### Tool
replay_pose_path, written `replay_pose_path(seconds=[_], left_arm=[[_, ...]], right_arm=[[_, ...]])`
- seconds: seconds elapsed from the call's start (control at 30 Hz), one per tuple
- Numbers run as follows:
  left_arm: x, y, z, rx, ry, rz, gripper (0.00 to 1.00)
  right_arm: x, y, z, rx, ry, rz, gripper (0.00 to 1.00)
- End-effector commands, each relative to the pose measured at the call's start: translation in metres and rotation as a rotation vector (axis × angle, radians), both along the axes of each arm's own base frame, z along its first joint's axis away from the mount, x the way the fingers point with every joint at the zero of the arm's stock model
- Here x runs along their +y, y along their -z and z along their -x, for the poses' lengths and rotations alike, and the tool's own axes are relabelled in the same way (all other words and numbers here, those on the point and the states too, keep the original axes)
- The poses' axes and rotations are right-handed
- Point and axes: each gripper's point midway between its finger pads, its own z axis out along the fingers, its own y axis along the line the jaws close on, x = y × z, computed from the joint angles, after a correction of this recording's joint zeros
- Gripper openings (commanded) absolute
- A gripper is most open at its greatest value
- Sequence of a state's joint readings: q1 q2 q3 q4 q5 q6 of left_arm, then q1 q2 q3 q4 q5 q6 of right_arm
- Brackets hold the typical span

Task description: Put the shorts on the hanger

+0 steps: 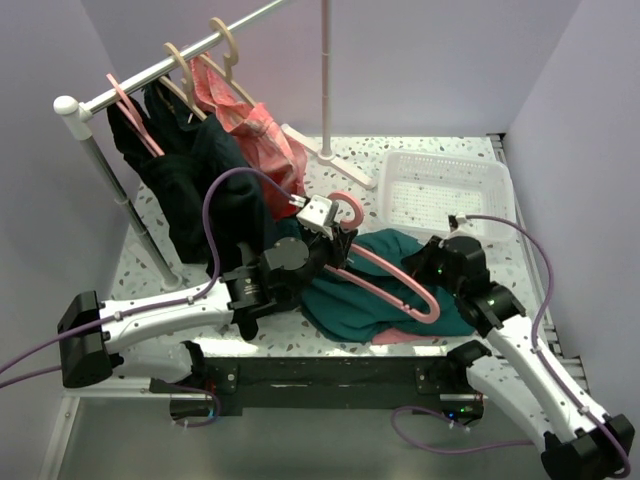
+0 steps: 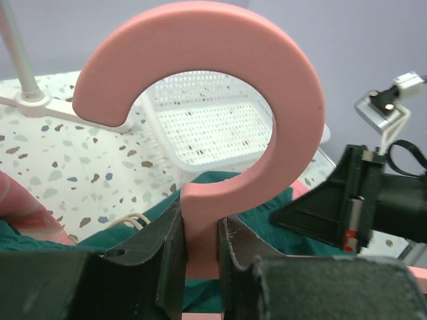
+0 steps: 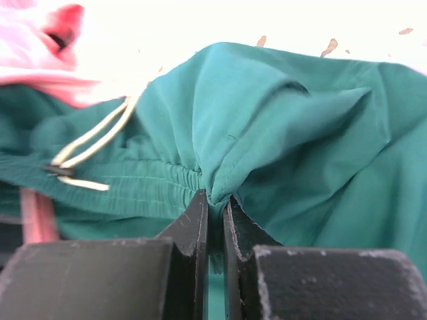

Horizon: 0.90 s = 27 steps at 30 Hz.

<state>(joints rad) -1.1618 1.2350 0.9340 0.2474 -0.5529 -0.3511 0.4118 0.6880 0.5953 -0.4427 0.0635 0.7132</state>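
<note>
The shorts' pinched fold needs my right gripper to raise it, draw it back past the hanger's loose end (image 1: 430, 312), then lower and release it, as that end is outside the shorts' waistband.
The teal-green shorts (image 1: 380, 290) lie bunched on the table, with the light drawstring (image 3: 90, 150) showing at the waistband. The salmon-pink hanger (image 1: 385, 275) lies across them, its hook (image 2: 220, 87) raised. My left gripper (image 2: 201, 230) is shut on the hanger's neck just below the hook. My right gripper (image 3: 215, 203) is shut on a pinched fold of the shorts (image 3: 280, 133) at the garment's right side; in the top view it (image 1: 432, 262) sits against the fabric's right edge.
A white mesh basket (image 1: 445, 190) stands at the back right. A rail (image 1: 170, 65) at the left carries dark garments (image 1: 195, 180), a red-pink garment (image 1: 250, 125) and beige wooden hangers (image 1: 225, 45). A pink cloth (image 1: 405, 335) lies under the shorts.
</note>
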Motion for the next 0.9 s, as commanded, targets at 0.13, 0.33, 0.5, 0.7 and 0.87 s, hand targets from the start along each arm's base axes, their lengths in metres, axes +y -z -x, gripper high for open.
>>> replay_pose_path(seconds=[0.13,0.33,0.5,0.7,0.87], left_arm=[[0.037,-0.052,-0.017,-0.163,-0.24,0.18,0.0],[0.047,-0.058,-0.014,-0.228,-0.302,0.2,0.0],[0.055,-0.052,-0.011,-0.28,-0.347,0.163,0.0],[0.069,-0.045,-0.011,-0.292,-0.418,0.174,0.0],[0.081,-0.04,-0.012,-0.302,-0.503,0.165,0.0]], right_arm=[[-0.029,-0.029,0.06,0.272,0.224,-0.083,0.0],[-0.062,-0.071,0.093,0.262,0.42,-0.163,0.0],[-0.072,-0.098,0.111,0.256,0.468,-0.21,0.0],[-0.066,-0.116,0.121,0.309,0.449,-0.233,0.0],[-0.062,-0.117,0.131,0.361,0.431,-0.24,0.0]])
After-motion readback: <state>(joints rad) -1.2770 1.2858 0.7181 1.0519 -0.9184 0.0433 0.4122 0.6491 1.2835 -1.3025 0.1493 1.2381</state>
